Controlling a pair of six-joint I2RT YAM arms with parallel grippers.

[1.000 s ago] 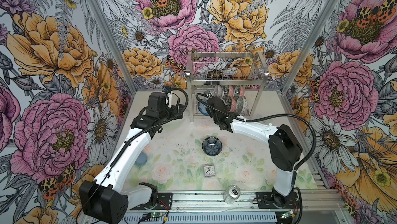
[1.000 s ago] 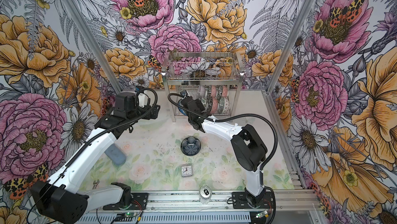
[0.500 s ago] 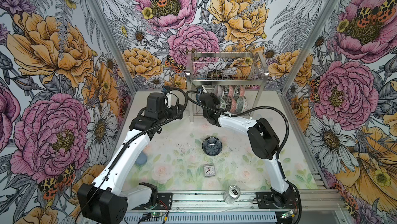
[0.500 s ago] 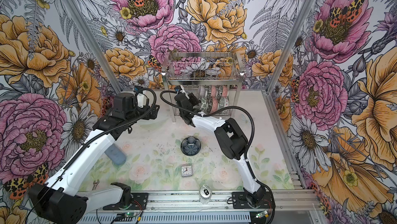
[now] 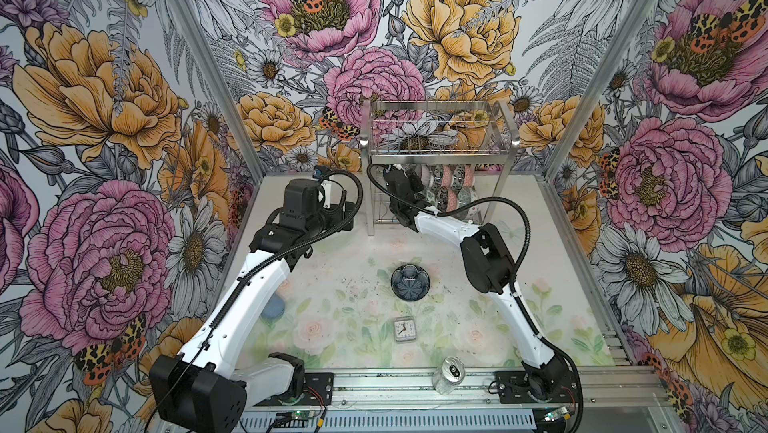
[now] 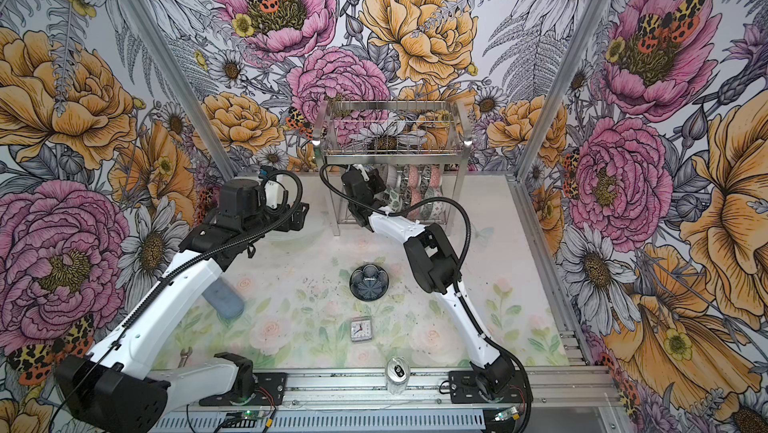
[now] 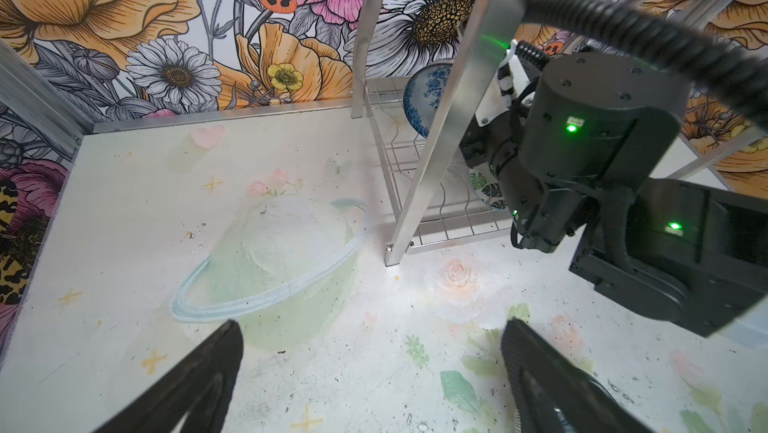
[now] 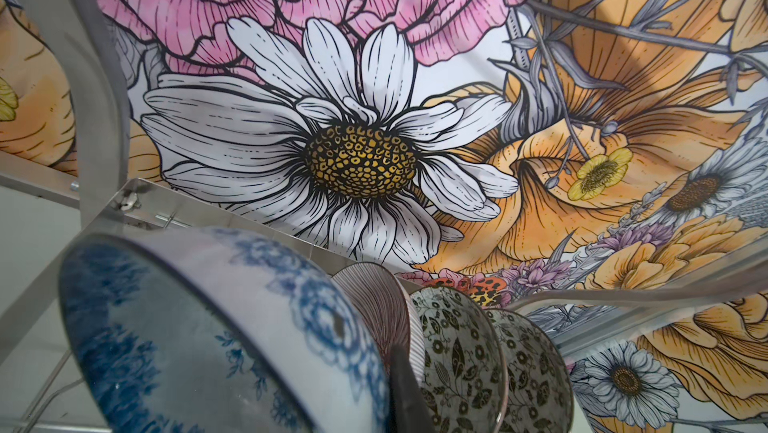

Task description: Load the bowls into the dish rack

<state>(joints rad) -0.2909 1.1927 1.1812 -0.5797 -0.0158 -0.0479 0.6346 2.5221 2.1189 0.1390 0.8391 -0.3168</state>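
The robot's right gripper should slide outward next, toward the lower shelf's far bar [image 8: 180,210], which still lies outward of it, and let go of the blue floral bowl's rim.
The dish rack [image 5: 505,185] stands at the back of the table. Several bowls [image 5: 453,189] stand on edge in its lower tier. My right gripper [image 5: 409,183] reaches into that tier's left end, shut on the rim of a blue floral bowl [image 8: 199,327]. One finger [image 8: 405,385] lies on the bowl's outer wall, next to a pink striped bowl [image 8: 374,302]; the other finger is hidden. A dark blue bowl [image 5: 409,282] sits upright mid-table. My left gripper [image 7: 370,352] hangs open over bare table left of the rack, holding nothing.
A small square clock [image 5: 404,329] lies in front of the dark blue bowl and a silver can [image 5: 449,374] stands at the front rail. A grey-blue thing [image 6: 222,298] lies half hidden under the left arm. The rack's upper basket [image 5: 436,158] overhangs the right gripper.
My right gripper has carried the blue floral bowl back and down from in front of the rack into the lower tier. The left arm has barely moved.
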